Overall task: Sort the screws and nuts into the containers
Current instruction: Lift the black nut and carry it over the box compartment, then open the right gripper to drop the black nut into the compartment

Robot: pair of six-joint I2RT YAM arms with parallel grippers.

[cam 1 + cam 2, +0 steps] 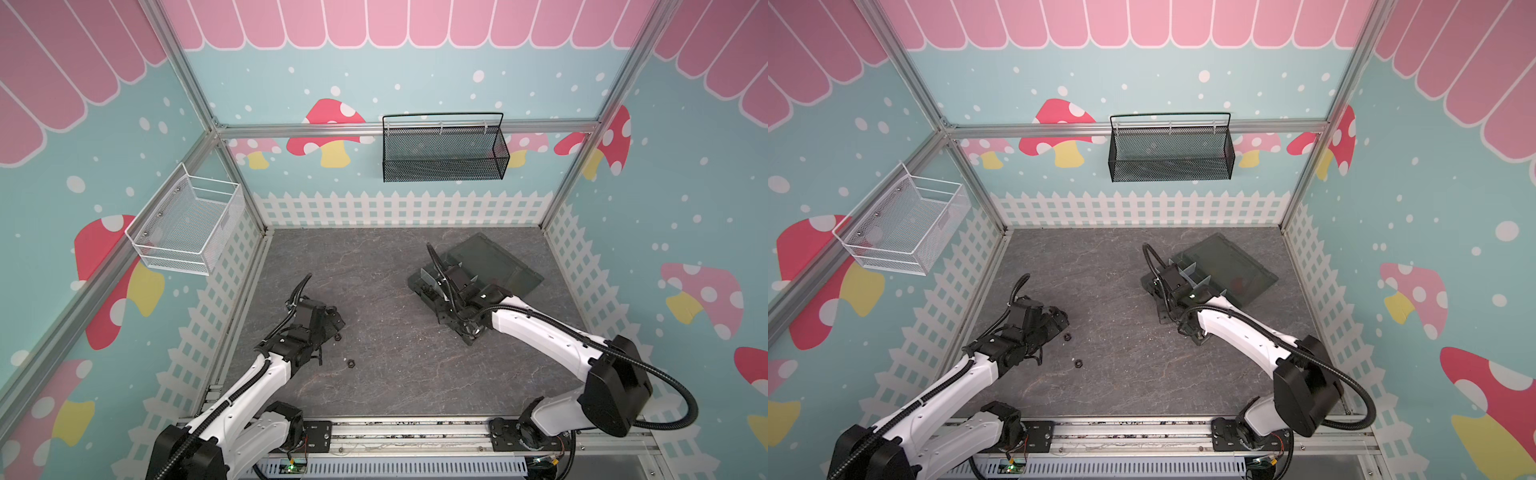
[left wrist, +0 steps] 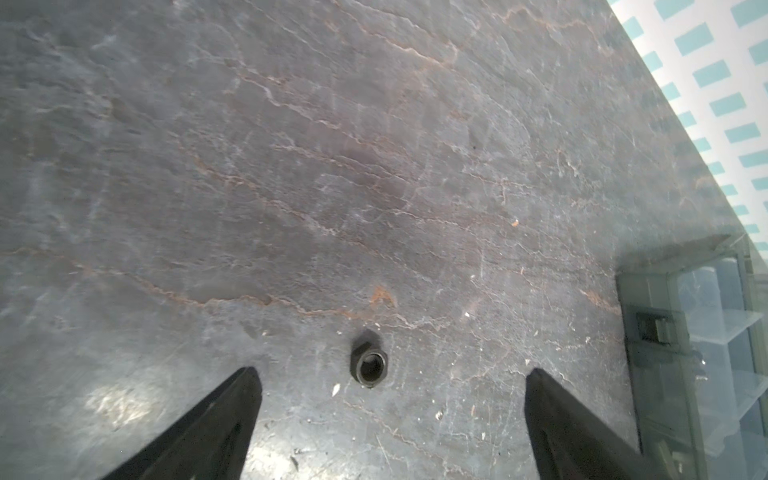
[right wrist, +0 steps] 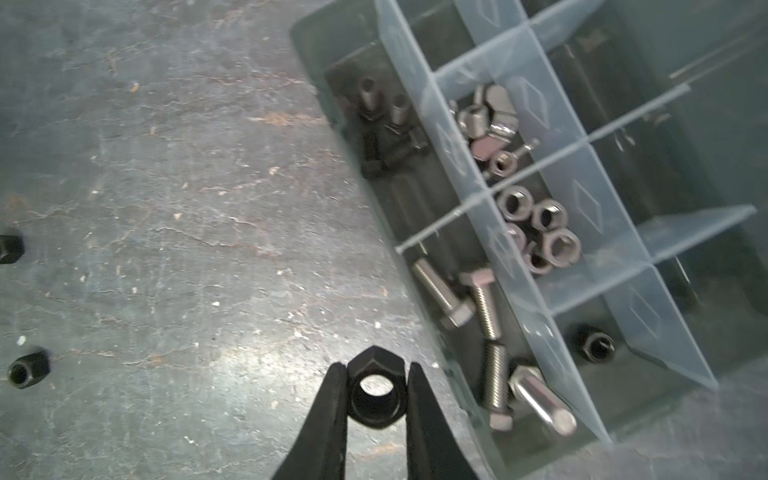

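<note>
I will next move my right gripper across the silver screws. I will release the matching nut over the container with one black nut [image 3: 614, 350], which lies beyond them.
My right gripper [image 3: 377, 368] is shut on a black nut [image 3: 376, 395], held just above the table beside the organizer box [image 3: 309, 41]. Its containers hold black screws [image 3: 382, 129], silver nuts [image 3: 536, 228], silver screws [image 3: 478, 307] and one black nut [image 3: 596, 345]. My left gripper [image 2: 392, 374] stands open low over the table, with a loose black nut [image 2: 369, 366] lying just ahead of its fingertips. Both top views show two loose black nuts [image 1: 351, 363] [image 1: 338, 336] by the left gripper [image 1: 334, 322], and the box with its lid open [image 1: 498, 266] at the back right.
A black mesh basket [image 1: 444, 151] hangs on the back wall and a white wire basket [image 1: 187, 224] on the left wall. The fence-patterned walls close the table on three sides. The arms' rail [image 1: 415, 432] runs along the front edge.
</note>
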